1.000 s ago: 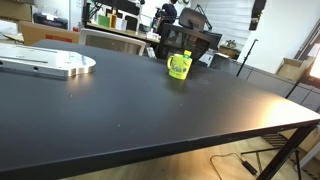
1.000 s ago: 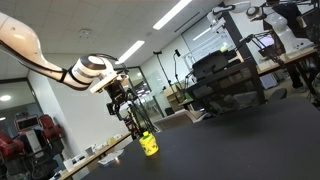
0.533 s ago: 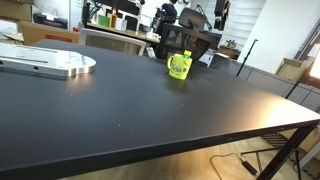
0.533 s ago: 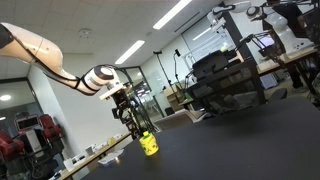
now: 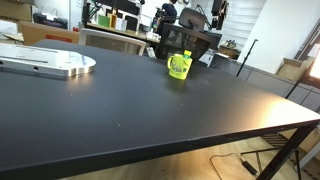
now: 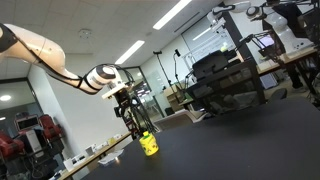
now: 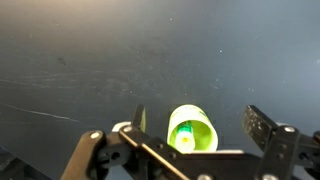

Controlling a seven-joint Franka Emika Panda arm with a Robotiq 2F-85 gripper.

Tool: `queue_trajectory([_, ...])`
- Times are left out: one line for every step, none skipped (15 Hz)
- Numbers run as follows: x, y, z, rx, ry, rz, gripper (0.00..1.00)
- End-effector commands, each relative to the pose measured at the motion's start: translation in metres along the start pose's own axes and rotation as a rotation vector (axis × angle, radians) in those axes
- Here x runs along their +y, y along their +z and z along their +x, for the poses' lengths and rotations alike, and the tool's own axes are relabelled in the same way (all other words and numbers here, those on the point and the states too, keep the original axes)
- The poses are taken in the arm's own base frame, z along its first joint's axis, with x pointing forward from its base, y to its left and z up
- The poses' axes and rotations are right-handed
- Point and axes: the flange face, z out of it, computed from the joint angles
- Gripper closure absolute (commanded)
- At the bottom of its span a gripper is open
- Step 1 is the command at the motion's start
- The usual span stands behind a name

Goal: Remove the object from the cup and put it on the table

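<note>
The marker-like object's light top (image 5: 187, 54) (image 7: 185, 144) pokes above the cup's rim, so next my gripper will lower, open, toward the cup until its fingers straddle the object's light top.
A yellow-green cup (image 5: 179, 66) stands upright on the black table (image 5: 130, 100), also seen in an exterior view (image 6: 148, 145). In the wrist view I look down into the cup (image 7: 192, 128); a green object (image 7: 184, 133) with a light top stands inside it. My gripper (image 7: 202, 120) is open above the cup, one finger left of the rim, the other (image 7: 265, 127) well to the right. In an exterior view the gripper (image 6: 133, 118) hangs well above and to the left of the cup.
A silver metal plate (image 5: 45, 62) lies on the table's far left. Desks, monitors and boxes stand behind the table. A black rack (image 6: 228, 75) stands beyond the table edge.
The arm has come lower and closer over the cup since a second ago; in the last half second it moved only a little. The cup has not moved.
</note>
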Motion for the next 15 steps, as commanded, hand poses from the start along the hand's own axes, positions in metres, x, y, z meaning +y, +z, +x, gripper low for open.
queue_trajectory([0.021,-0.006,0.034,0.017,0.079,0.05,0.0])
queue_trajectory([0.025,-0.007,0.042,0.024,0.089,0.056,0.0])
queue_trajectory([0.027,-0.009,0.049,0.029,0.096,0.059,0.0])
queue_trajectory([0.029,-0.011,0.057,0.042,0.095,0.059,0.0])
queue_trajectory([0.029,-0.011,0.065,0.069,0.078,0.057,0.0])
queue_trajectory([0.028,-0.01,0.072,0.091,0.074,0.047,0.0])
queue_trajectory([0.025,-0.003,0.079,0.103,0.067,0.025,0.0])
queue_trajectory([0.023,0.004,0.084,0.109,0.062,0.022,0.0])
queue_trajectory([0.021,0.013,0.088,0.112,0.061,0.026,0.0])
queue_trajectory([0.018,0.023,0.091,0.112,0.057,0.037,0.0])
queue_trajectory([0.015,0.033,0.093,0.112,0.05,0.045,0.0])
queue_trajectory([0.012,0.043,0.093,0.111,0.047,0.053,0.0])
queue_trajectory([0.011,0.053,0.094,0.117,0.043,0.049,0.0])
queue_trajectory([0.011,0.061,0.096,0.127,0.042,0.046,0.0])
queue_trajectory([0.011,0.068,0.096,0.142,0.041,0.049,0.0])
